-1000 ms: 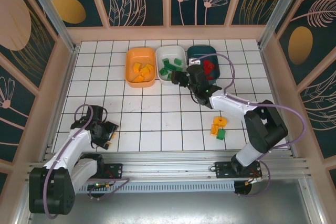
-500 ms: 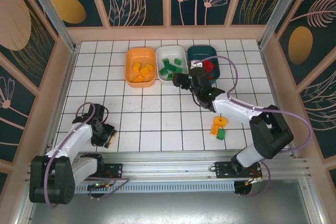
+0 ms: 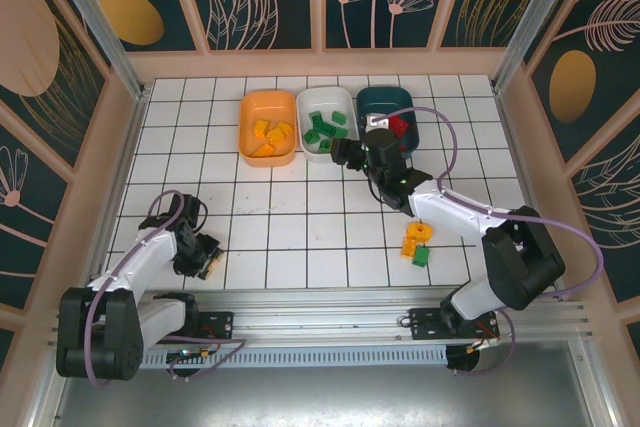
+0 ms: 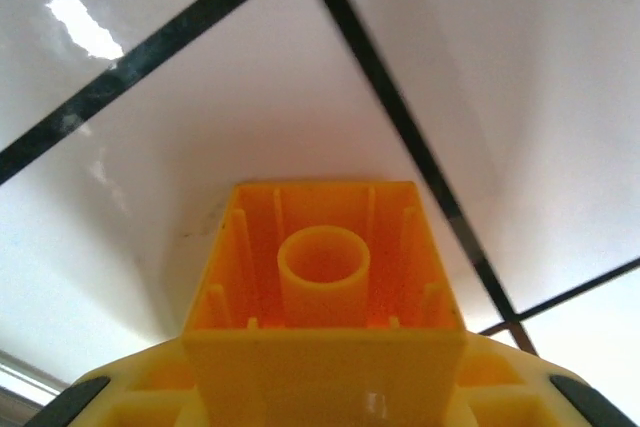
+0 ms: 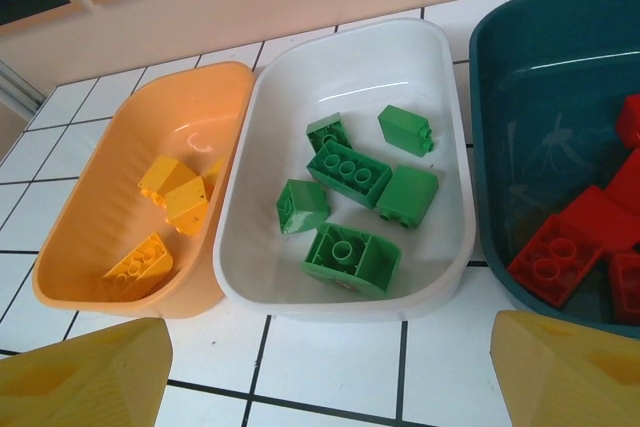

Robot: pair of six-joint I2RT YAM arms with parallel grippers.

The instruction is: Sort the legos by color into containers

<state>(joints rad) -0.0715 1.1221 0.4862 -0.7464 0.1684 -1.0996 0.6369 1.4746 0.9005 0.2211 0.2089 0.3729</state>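
The left gripper rises and swings outward over the orange tub (image 5: 120, 187) next, releasing the matching yellow-orange lego. That tub holds yellow legos and stands outward of the gripper.
My left gripper (image 3: 205, 254) is low over the near-left tiles, shut on a yellow-orange lego (image 4: 325, 277) whose hollow underside faces the wrist camera. My right gripper (image 3: 346, 151) hovers open just in front of the white tub (image 3: 325, 95), its yellow fingers (image 5: 85, 377) wide apart with nothing between them. The orange tub (image 5: 120, 187) holds yellow legos (image 5: 175, 192). Green legos (image 5: 350, 172) lie in the white tub (image 5: 340, 77). Red legos (image 5: 560, 247) lie in the teal tub (image 5: 540, 117).
Two orange legos (image 3: 415, 237) and a green lego (image 3: 421, 256) lie loose on the tiles at the near right. The three tubs stand side by side at the back, close to the wall (image 3: 320, 62). Cage posts flank the table.
My left gripper's jaws have closed onto the yellow-orange lego and the wrist shifted slightly. The right arm's forearm swung a little to the right; its gripper stays open by the white tub.
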